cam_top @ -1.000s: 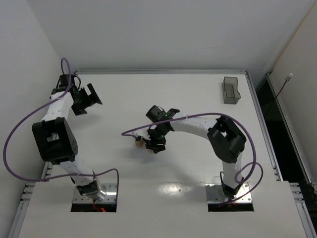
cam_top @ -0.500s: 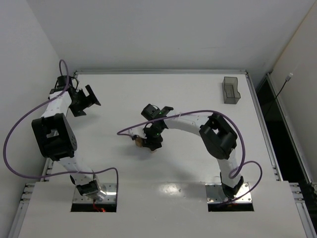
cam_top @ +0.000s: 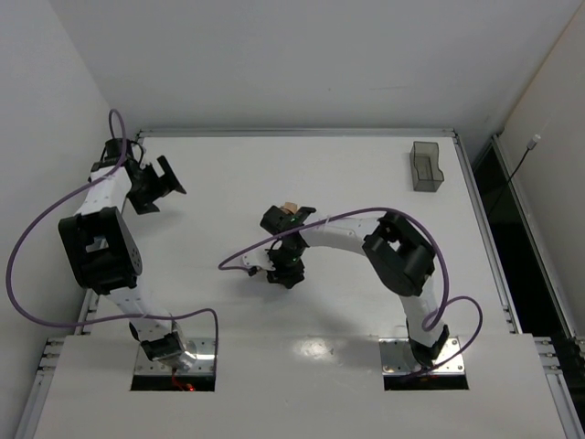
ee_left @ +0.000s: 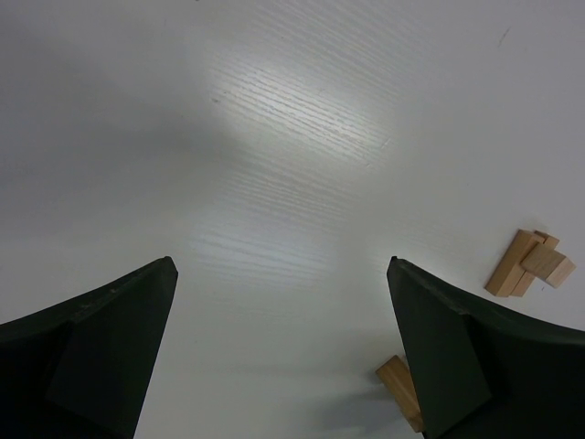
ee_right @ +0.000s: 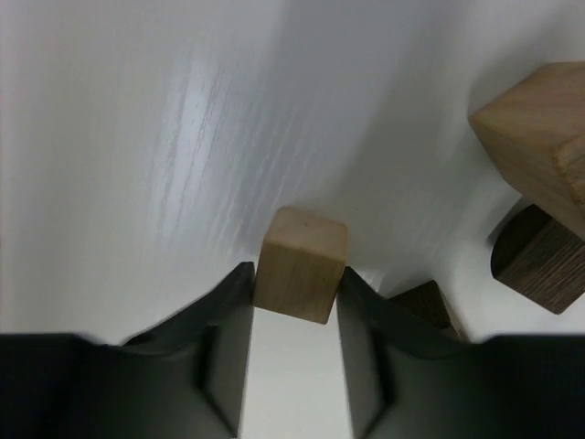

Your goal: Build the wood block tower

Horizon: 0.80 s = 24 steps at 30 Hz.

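Next, the right gripper lifts outward and lowers its block onto the near end of the tan cluster (ee_left: 530,265), which lies outward of it, since that end is bare.
My right gripper (ee_right: 294,274) is shut on a small light tan wood block (ee_right: 300,265), resting on the white table. To its right, a bigger tan block (ee_right: 539,137) sits against a dark brown piece (ee_right: 541,263). Another dark piece (ee_right: 426,306) shows beside my right finger. In the top view the right gripper (cam_top: 281,270) is mid-table and hides its block; a tan block (cam_top: 289,208) shows behind the wrist. My left gripper (ee_left: 280,265) is open and empty at the far left (cam_top: 154,187). It sees a tan cluster (ee_left: 530,265) and one loose block (ee_left: 399,378).
A translucent grey container (cam_top: 425,167) stands at the table's back right. The purple cable (cam_top: 247,247) of the right arm loops low over the table beside the right gripper. Walls close off the left and back edges.
The right gripper has shifted left and covered the tan block that lay beside its fingers. A tan block now shows behind its wrist. The left arm drew back slightly to the left.
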Available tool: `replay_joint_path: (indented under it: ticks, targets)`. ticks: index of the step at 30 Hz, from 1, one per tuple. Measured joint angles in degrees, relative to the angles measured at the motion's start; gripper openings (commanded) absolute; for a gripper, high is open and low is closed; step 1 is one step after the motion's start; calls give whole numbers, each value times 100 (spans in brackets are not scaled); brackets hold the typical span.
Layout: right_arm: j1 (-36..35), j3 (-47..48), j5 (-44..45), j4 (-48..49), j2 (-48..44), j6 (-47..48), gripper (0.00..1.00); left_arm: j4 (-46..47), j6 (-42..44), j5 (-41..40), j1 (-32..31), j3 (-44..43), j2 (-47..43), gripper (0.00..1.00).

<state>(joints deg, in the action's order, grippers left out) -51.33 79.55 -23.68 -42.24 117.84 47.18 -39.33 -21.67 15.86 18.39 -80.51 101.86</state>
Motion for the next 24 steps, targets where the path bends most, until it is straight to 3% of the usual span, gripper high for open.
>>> replay_joint_path:
  ticks: [2,3,13,17,24]
  targets:
    - [-20,-4,83,48,-4,-59,1,-7,2,4,0,-7,17,100]
    - [-20,-4,109,85,-4,-83,0,-11,2,7,0,-7,24,100]
    - [55,20,179,-2,-616,-1062,0,-9,2,4,0,20,28,100]
    - [302,227,203,-188,-1364,-2326,0,11,-37,-254,-4,319,-190,100]
    - [623,828,1486,-146,-2011,-5051,0,-46,-387,-1110,-337,457,-529,100]
